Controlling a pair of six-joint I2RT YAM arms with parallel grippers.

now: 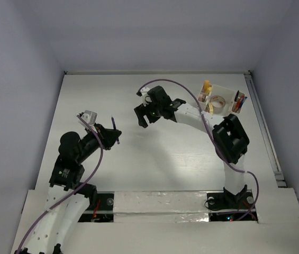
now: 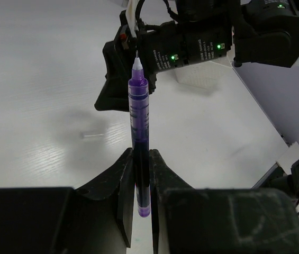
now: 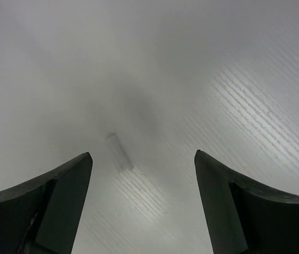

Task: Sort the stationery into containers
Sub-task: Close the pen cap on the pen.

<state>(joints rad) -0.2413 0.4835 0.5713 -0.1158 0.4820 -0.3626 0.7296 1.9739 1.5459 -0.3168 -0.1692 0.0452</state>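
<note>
My right gripper lowers and turns slightly onto the small clear cap [image 3: 120, 152] next, because the cap lies slanted below the open fingers in its wrist view.
My left gripper [image 2: 141, 154] is shut on a thin purple pen [image 2: 138, 119], held near its tail with the white tip pointing away. From above, the pen [image 1: 113, 125] sticks up from the left gripper [image 1: 113, 138] over the table's left half. Just beyond the pen's tip, my right gripper [image 1: 143, 119] hangs over the table's middle. In its wrist view the right gripper [image 3: 143, 156] is open with nothing between the fingers. A small clear cap [image 3: 120, 152] lies on the table beneath it. The cream-white organizer [image 1: 225, 88] stands at the far right.
The organizer holds a beige tape roll [image 1: 219, 101], yellow and orange blocks [image 1: 206, 87] and red and blue pens [image 1: 238, 102]. The clear cap [image 2: 92, 135] also shows in the left wrist view. A metal rail [image 1: 265, 132] runs along the table's right edge.
</note>
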